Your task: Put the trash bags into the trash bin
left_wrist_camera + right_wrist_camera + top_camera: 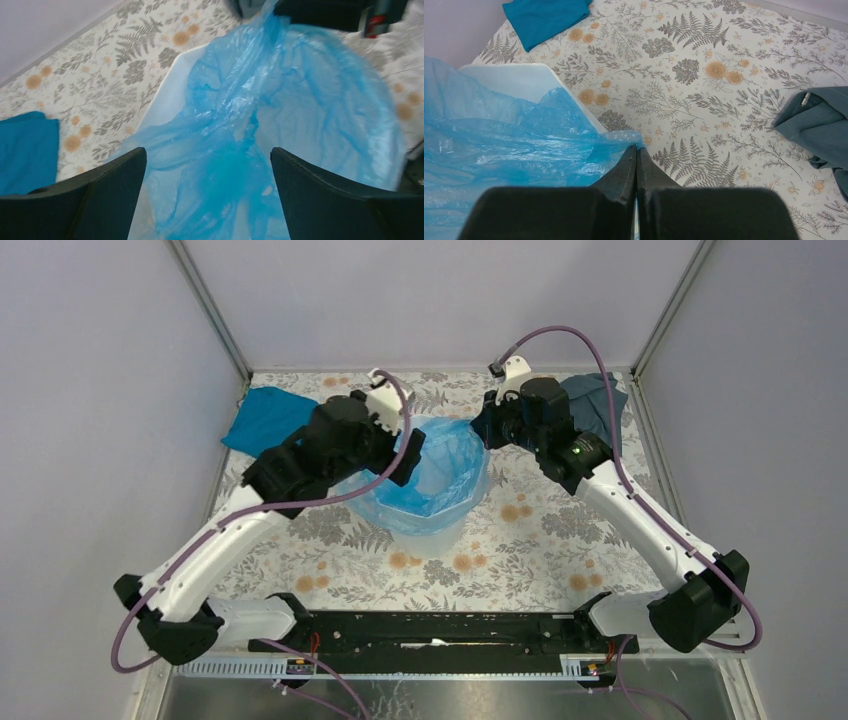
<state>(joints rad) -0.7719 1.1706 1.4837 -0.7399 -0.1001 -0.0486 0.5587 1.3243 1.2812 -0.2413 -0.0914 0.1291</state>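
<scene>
My right gripper holds only the opposite edge of the bag. My left gripper will next go down and move toward the teal-blue cloth, onto the bag's rim there [126, 144].
The translucent light-blue trash bag [437, 472] is spread open inside and over the white trash bin [430, 537] in the middle of the table. My right gripper [483, 427] is shut on the bag's edge [624, 136] at the bin's right rim and holds it outward. My left gripper [402, 455] is open above the bin's left side, its fingers [90, 192] wide apart over the crinkled bag [250, 130], holding nothing. The bin's white wall shows in the left wrist view [167, 95] and in the right wrist view [519, 80].
An opaque teal-blue cloth [265, 417] lies at the far left, also in the right wrist view [546, 15]. A grey-blue cloth [597, 400] lies at the far right behind the right arm. The floral tabletop [540, 530] is walled on three sides.
</scene>
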